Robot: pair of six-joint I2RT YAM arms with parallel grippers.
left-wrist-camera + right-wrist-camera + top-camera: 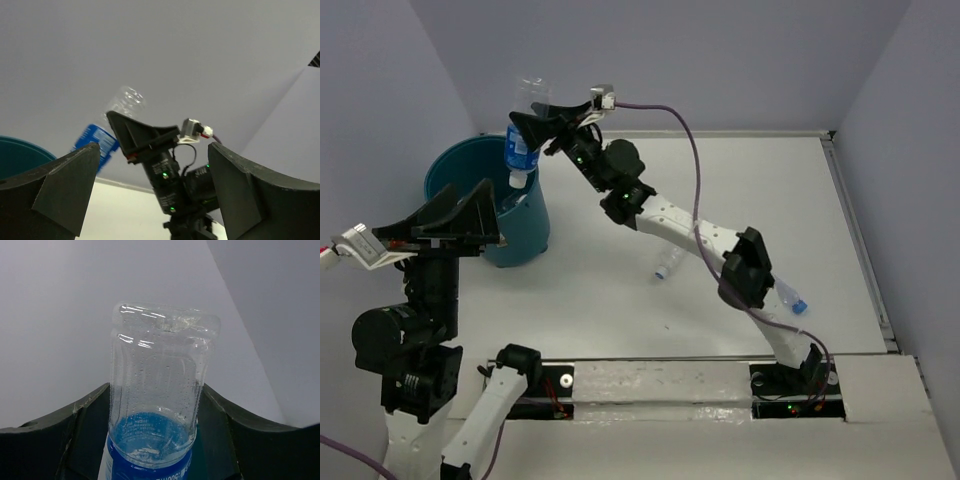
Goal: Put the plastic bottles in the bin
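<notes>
The clear bottle hangs by the bin's rim. It goes with my right gripper to the left in the top view next, over the bin's opening [480, 165], to be freed.
The teal bin [448, 165] stands at the far left of the table. My right gripper [530, 124] is shut on a clear bottle with a blue label [521, 145], held upside down, cap down, above the bin's mouth. In the right wrist view the bottle [160, 385] sits between the gripper's [156, 440] fingers, base up. Two more bottles lie on the table: a clear one [669, 263] at the centre and one with a blue cap [791, 298] partly under the right arm. My left gripper [470, 216] is open and empty at the bin's near side.
The left wrist view looks up between its open gripper [155, 195] at the right gripper, the held bottle [102, 135] and the bin rim [20, 152]. Grey walls close the table at the back and both sides. A raised edge [860, 240] runs along the right.
</notes>
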